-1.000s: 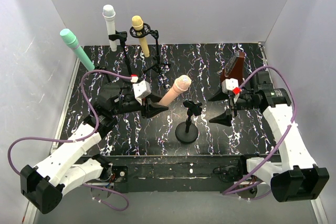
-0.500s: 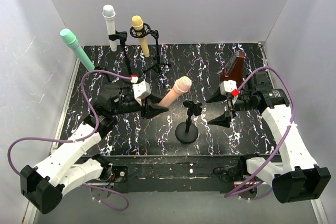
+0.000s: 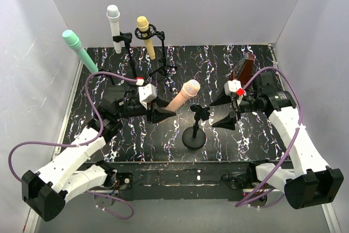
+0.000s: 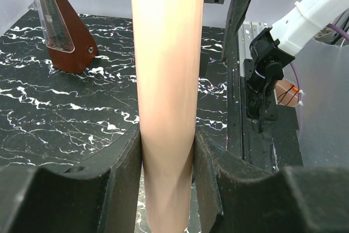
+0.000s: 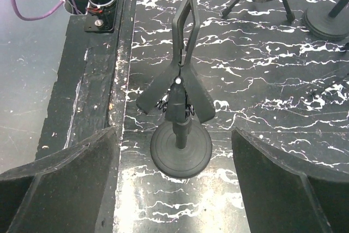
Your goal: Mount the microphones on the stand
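Observation:
My left gripper should next carry the microphone's handle to the right in the top view, into the black stand's empty clip [image 3: 201, 112], and let go of it there.
My left gripper [image 3: 159, 113] is shut on the peach-pink microphone [image 3: 181, 96], held tilted above the table, head toward the right; its handle [image 4: 166, 107] fills the left wrist view between the jaws. An empty black stand [image 3: 194, 130] with a round base and a clip on top stands at front centre; it also shows in the right wrist view [image 5: 181, 129]. My right gripper [image 3: 222, 109] is open, just right of that stand's clip. The mint green [image 3: 78, 49], white [image 3: 114, 27] and yellow [image 3: 146, 36] microphones sit in stands at the back left.
A brown wedge-shaped metronome [image 3: 242, 71] stands at the back right, also in the left wrist view [image 4: 61, 37]. A black tripod stand [image 3: 162, 68] holds the yellow microphone. The table's front edge [image 3: 180, 163] runs before the arm bases. White walls close in both sides.
My right gripper has moved left toward the empty stand's clip. The left gripper with the peach-pink microphone has barely shifted.

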